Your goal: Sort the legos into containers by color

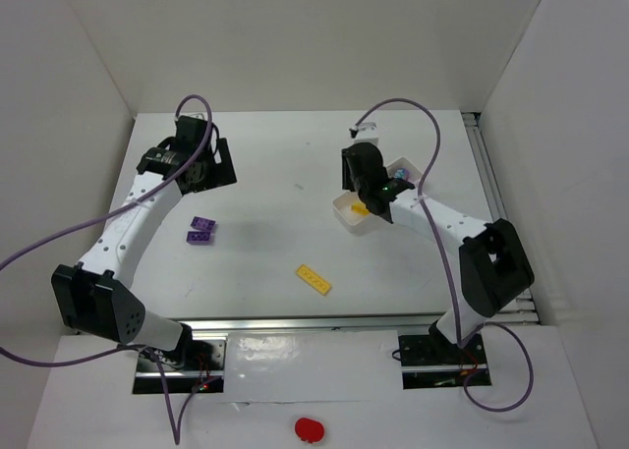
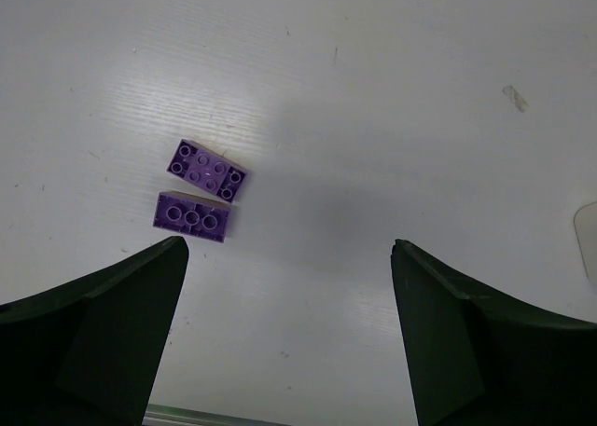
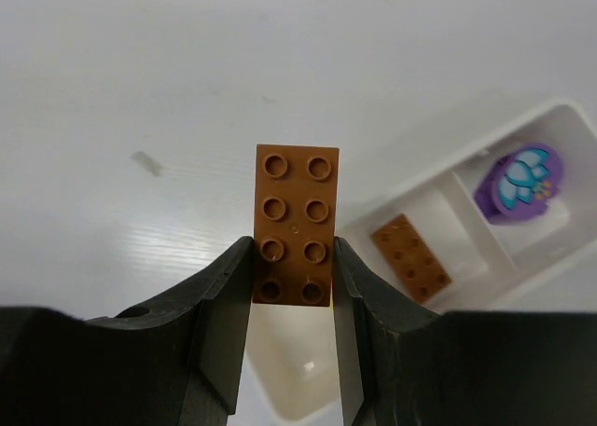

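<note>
My right gripper should next move right in the wrist view over the middle container with the matching lego, lower and release.
My right gripper is shut on a brown-orange lego and holds it above the white containers. Another brown-orange lego lies in the middle container. A purple round piece with a flower print lies in the far right container. In the top view the right gripper hangs over the containers. My left gripper is open and empty, raised above the table. Two purple legos lie side by side ahead of it, to the left. A yellow legos plate lies on the table's near middle.
The two purple legos lie left of centre on the table. White walls stand around the table, and a metal rail runs along its near edge. A red object lies below the arm bases. A container rim shows at the right edge of the left wrist view.
</note>
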